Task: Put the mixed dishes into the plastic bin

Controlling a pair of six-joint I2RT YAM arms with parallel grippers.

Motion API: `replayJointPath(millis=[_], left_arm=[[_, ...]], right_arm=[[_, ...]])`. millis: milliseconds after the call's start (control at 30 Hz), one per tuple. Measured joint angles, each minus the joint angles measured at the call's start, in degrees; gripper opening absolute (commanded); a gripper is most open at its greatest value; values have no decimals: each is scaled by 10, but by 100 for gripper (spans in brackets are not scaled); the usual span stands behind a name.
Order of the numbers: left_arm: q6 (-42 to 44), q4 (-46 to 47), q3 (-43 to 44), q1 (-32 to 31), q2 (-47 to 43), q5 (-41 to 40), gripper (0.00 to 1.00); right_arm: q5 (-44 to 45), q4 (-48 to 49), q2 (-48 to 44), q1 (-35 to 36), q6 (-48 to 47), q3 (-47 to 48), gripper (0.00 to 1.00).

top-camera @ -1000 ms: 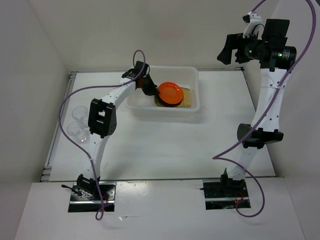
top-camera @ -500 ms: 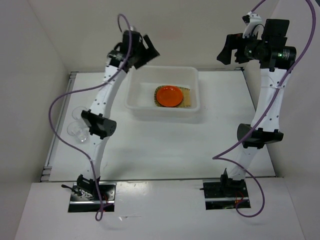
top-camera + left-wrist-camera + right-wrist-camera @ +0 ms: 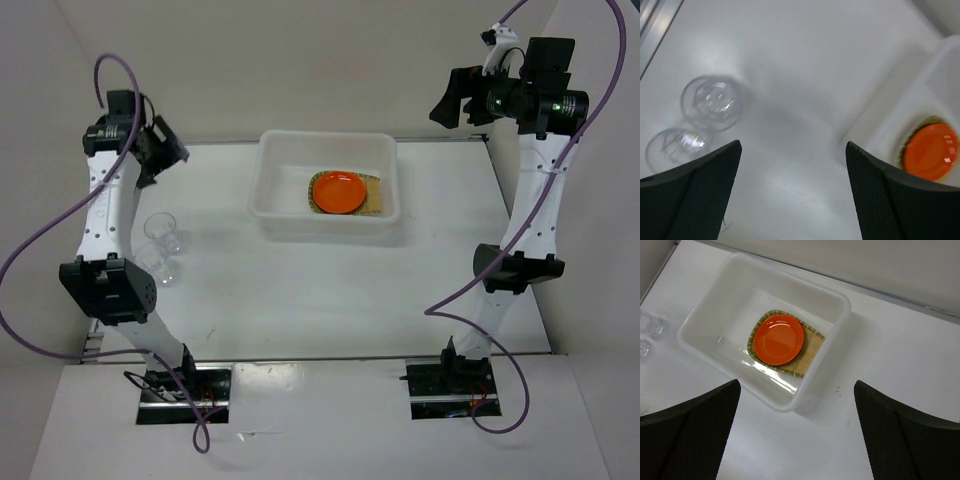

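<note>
My left gripper moves back toward the rail next and down to the far cup's rim on the rail side.
The plastic bin (image 3: 325, 136) stands at the back middle of the table. In it an orange plate (image 3: 338, 191) lies on the tan bamboo tray (image 3: 376, 202). Two clear cups (image 3: 160, 228) (image 3: 161, 263) stand upright on the table at the left. My left gripper (image 3: 160, 155) hangs open and empty, high above the table's back left, behind the cups. Its wrist view shows the cups (image 3: 710, 102) (image 3: 675, 147) and the plate (image 3: 931, 151) beyond the gripper (image 3: 792, 144). My right gripper (image 3: 455, 100) is open, raised at the back right; between its fingers (image 3: 796, 384) the bin's (image 3: 765, 265) near corner shows.
A metal rail (image 3: 118, 240) runs along the table's left edge, close to the cups. White walls enclose the table on the left, back and right. The left arm's elbow (image 3: 105, 288) juts out over the left edge.
My left gripper opened and let go of the orange plate, which now lies on the tray in the bin. The left arm rose and swung far left. The right arm barely moved.
</note>
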Motion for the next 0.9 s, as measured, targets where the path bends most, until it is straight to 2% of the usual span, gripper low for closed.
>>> replayJointPath(millis=[67,133,300,467,700,900], left_arm=[[19,21,-121,60,-12,36,91],[35,31,-185,101,-15,58,91],[80,63,-280,156,-33,83,90],[122,96,-316,189,-45,105,85],[149,119,-323,220,-44,109,82],[167,143,-330,232,-14,109,79]], right_arm=[[-5,0,6,0,0,0,99],[-9,0,9,0,0,0,99],[-23,0,9,0,0,0,99],[-26,0,9,0,0,0,99],[-26,0,9,0,0,0,99],[-26,0,9,0,0,0,99]])
